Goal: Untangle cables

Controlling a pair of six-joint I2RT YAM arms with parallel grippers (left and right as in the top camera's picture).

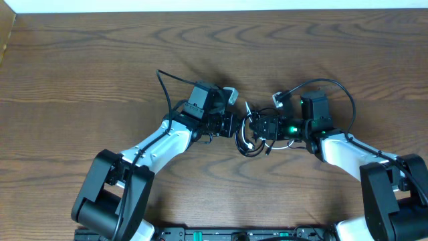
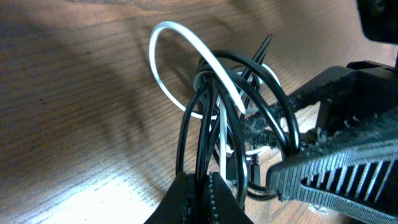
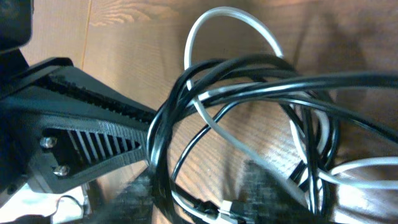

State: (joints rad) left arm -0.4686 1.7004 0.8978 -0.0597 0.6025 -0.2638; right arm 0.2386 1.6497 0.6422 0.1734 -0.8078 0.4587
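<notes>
The robot's left gripper will next pull the black strands out of the knot to the left in the overhead view and let them go, since the table is bare that way.
The black cable (image 1: 258, 150) and the white cable (image 1: 242, 140) lie in one tangled knot at the table's centre, between my two grippers. My left gripper (image 1: 235, 126) touches the knot from the left. In the left wrist view its jaws (image 2: 200, 194) are shut on strands of the black cable (image 2: 186, 124), and the white cable (image 2: 180, 34) loops above. My right gripper (image 1: 259, 127) meets the knot from the right. In the right wrist view its fingers (image 3: 199, 196) stand apart, with black cable (image 3: 249, 65) and white cable (image 3: 230, 12) loops lying between and over them.
The thick black wires of the arms arc beside each wrist, on the left (image 1: 162, 84) and on the right (image 1: 338, 86). Bare wooden table (image 1: 87, 60) surrounds the knot. The table's far edge (image 1: 214, 9) runs along the top.
</notes>
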